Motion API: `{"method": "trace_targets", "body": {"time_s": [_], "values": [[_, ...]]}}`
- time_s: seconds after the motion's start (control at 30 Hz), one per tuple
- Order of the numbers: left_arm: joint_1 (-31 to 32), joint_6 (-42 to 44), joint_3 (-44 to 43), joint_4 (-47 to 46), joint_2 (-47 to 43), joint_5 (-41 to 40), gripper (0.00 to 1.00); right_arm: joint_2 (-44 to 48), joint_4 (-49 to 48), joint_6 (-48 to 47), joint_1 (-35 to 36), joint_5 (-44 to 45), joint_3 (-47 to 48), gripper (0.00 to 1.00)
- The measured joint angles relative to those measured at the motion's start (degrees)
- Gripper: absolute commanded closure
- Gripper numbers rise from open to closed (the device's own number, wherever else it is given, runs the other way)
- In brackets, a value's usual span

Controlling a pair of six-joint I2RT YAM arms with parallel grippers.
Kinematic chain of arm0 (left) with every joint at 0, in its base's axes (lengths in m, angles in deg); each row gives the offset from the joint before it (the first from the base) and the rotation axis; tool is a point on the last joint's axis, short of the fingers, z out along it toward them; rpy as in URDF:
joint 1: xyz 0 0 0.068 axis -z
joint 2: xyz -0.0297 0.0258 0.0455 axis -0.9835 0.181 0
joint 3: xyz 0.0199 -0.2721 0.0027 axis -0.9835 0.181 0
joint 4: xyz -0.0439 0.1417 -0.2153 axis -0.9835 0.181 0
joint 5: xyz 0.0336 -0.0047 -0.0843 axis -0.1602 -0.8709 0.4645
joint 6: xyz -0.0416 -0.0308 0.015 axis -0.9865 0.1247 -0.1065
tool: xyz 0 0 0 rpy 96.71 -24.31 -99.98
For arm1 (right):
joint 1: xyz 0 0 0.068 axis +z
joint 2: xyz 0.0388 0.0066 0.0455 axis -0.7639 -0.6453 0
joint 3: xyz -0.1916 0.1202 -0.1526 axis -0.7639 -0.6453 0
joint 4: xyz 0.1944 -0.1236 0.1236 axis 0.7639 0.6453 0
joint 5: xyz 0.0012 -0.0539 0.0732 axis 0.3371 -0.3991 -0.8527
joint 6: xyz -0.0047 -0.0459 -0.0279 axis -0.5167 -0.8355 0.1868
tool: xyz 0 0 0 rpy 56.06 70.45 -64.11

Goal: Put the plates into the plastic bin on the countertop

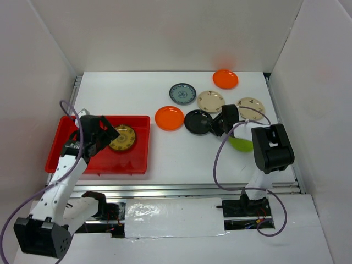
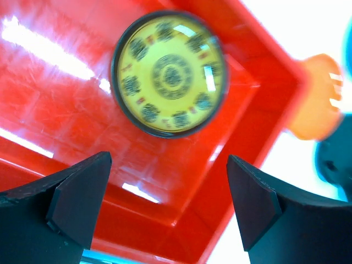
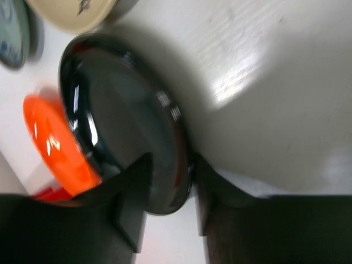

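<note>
My left gripper swings toward the right in the top view onto the black plate's bin-side rim [image 1: 186,121] next, because my right gripper leaves that rim free.
The red plastic bin [image 1: 66,144] sits at the left of the white countertop [image 1: 126,93] and holds the black-gold patterned plate [image 1: 122,138]. My left gripper [image 1: 104,132] hangs open and empty over the bin. In the left wrist view it [image 2: 168,165] is just short of that plate [image 2: 169,80]. My right gripper [image 1: 217,125] is shut on the near rim of the glossy black plate [image 1: 198,121]. In the right wrist view its fingers [image 3: 171,165] are closing on the rim of the black plate [image 3: 121,115], one on each side.
On the countertop lie an orange plate [image 1: 169,117], a blue-grey plate [image 1: 182,93], two cream plates [image 1: 210,101] [image 1: 250,108] and a far orange plate [image 1: 225,78]. A lime green plate [image 1: 241,144] lies partly under my right arm. White walls enclose the table.
</note>
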Motion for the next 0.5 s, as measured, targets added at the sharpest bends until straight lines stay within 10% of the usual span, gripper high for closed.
{"method": "trace_targets", "body": {"time_s": [0.07, 0.13, 0.5], "values": [[0.46, 0.5, -1.92, 1.66, -3.04, -0.31, 0.01, -2.25, -0.22, 0.83, -0.26, 0.22, 1.77, 0.92], [0.55, 1.6, -4.35, 3.32, -4.28, -0.55, 0.01, -2.67, 0.02, 1.84, -0.28, 0.57, 1.92, 1.0], [2.67, 9.51, -7.76, -0.04, -3.19, 16.52, 0.01, 17.07, 10.12, 2.93, 6.25, 13.0, -3.67, 1.0]]}}
